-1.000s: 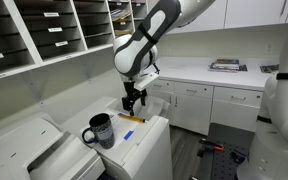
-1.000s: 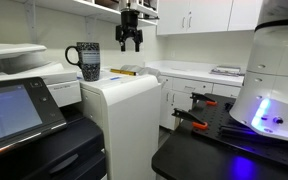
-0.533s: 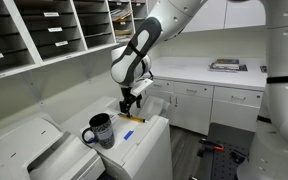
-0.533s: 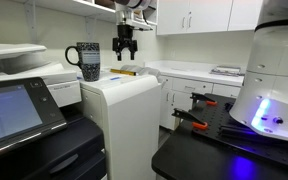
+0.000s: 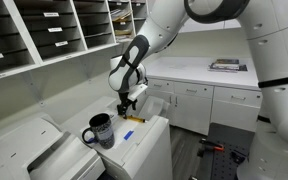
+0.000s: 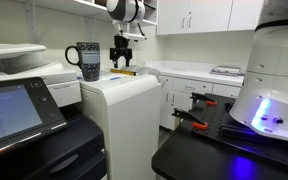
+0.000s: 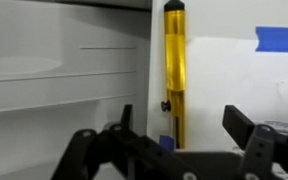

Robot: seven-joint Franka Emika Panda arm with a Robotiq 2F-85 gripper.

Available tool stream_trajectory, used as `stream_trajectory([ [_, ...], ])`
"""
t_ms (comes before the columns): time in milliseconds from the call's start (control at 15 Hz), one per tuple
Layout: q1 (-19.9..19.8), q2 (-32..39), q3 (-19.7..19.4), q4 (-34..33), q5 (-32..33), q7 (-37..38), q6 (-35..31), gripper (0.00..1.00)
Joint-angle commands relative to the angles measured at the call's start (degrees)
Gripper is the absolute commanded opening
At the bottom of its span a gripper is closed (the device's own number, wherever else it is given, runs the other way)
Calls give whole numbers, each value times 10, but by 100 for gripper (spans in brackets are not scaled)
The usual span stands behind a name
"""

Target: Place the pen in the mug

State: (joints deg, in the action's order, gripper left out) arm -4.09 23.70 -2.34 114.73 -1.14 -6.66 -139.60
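Observation:
I will lower my gripper onto the pen's body by the small dark nub (image 7: 176,106) and close it, because the pen (image 7: 174,75) runs between my open fingers and is just below.
The yellow-orange pen (image 7: 174,75) lies on the white cabinet top (image 5: 149,135); it also shows in both exterior views (image 5: 133,118) (image 6: 124,71). The dark mug (image 5: 100,130) (image 6: 88,60) stands on the same top, some way from the pen, and is out of the wrist view. My gripper (image 7: 182,122) hangs open just above the pen, one finger (image 7: 127,118) on its left and the other (image 7: 239,122) well to its right. It holds nothing. It shows above the pen in both exterior views (image 5: 124,107) (image 6: 120,58).
A flat blue piece (image 7: 280,39) lies on the top near the pen, also seen in an exterior view (image 5: 128,135). A printer (image 6: 24,70) stands beside the cabinet. Wall shelves (image 5: 44,30) rise behind. A counter (image 5: 209,75) runs along the far side.
My gripper has moved along the cabinet top towards the pen and come lower, from off to one side to right over it. The pen and the mug have not moved.

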Motion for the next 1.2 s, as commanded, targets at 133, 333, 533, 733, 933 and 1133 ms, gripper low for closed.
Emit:
stream_trajectory([
  [133, 2, 41, -3, -43, 23, 1, 1, 56],
  [333, 3, 54, -3, -55, 30, 2, 2, 31],
  [533, 3, 57, 0, -59, 31, 1, 4, 9],
  [733, 1, 53, 2, -58, 27, 0, 11, 0],
  [933, -20, 35, 22, -47, 5, -46, -3, 3],
  [1133, -68, -3, 70, -35, -65, -170, -9, 3],
])
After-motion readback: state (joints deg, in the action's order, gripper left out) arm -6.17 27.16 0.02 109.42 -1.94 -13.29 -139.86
